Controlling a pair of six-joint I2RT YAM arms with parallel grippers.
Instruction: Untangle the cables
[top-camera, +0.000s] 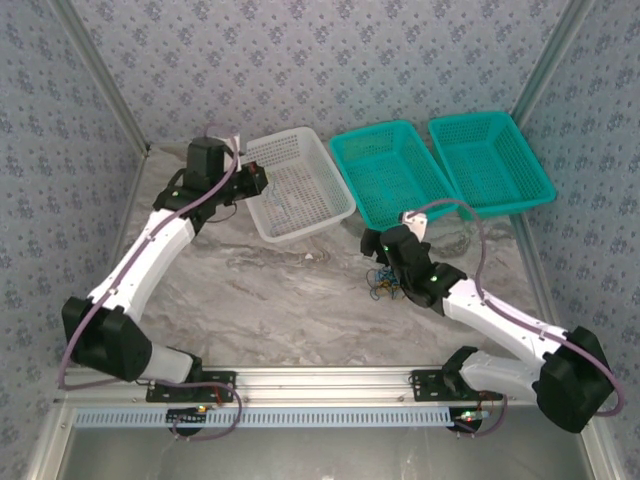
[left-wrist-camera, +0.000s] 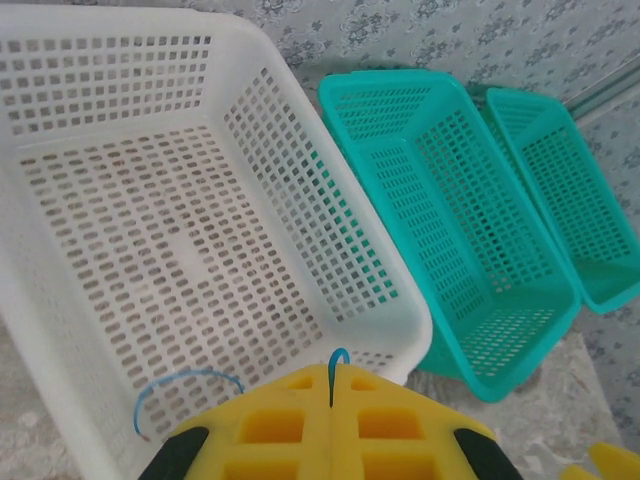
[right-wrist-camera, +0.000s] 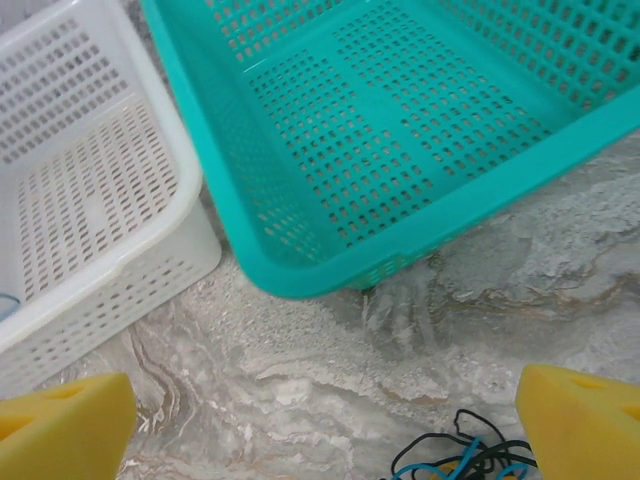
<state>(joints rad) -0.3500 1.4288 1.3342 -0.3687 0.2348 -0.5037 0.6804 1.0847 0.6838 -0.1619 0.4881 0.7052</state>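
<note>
The left gripper should move toward the teal baskets and down over the bottom of the white basket to let go of the blue cable, because the bottom of the white basket lies below it on that side.
My left gripper (left-wrist-camera: 331, 385) is shut on a thin blue cable (left-wrist-camera: 335, 365) that pokes up between its yellow pads; the rest of that cable curls down at the left (left-wrist-camera: 180, 385) over the white basket (left-wrist-camera: 60, 330). From above, the left gripper (top-camera: 258, 182) hangs at the white basket's (top-camera: 300, 145) left rim. A tangle of blue, black and yellow cables (top-camera: 381, 281) lies on the table beside my right gripper (top-camera: 392, 268). In the right wrist view that tangle (right-wrist-camera: 462, 455) sits low between the wide-open yellow fingers (right-wrist-camera: 70, 425).
Two teal baskets (top-camera: 385, 160) (top-camera: 490, 150) stand to the right of the white one at the back. The near teal basket's corner (right-wrist-camera: 300, 270) lies just ahead of the right gripper. Patterned walls enclose the marble table (top-camera: 260, 290).
</note>
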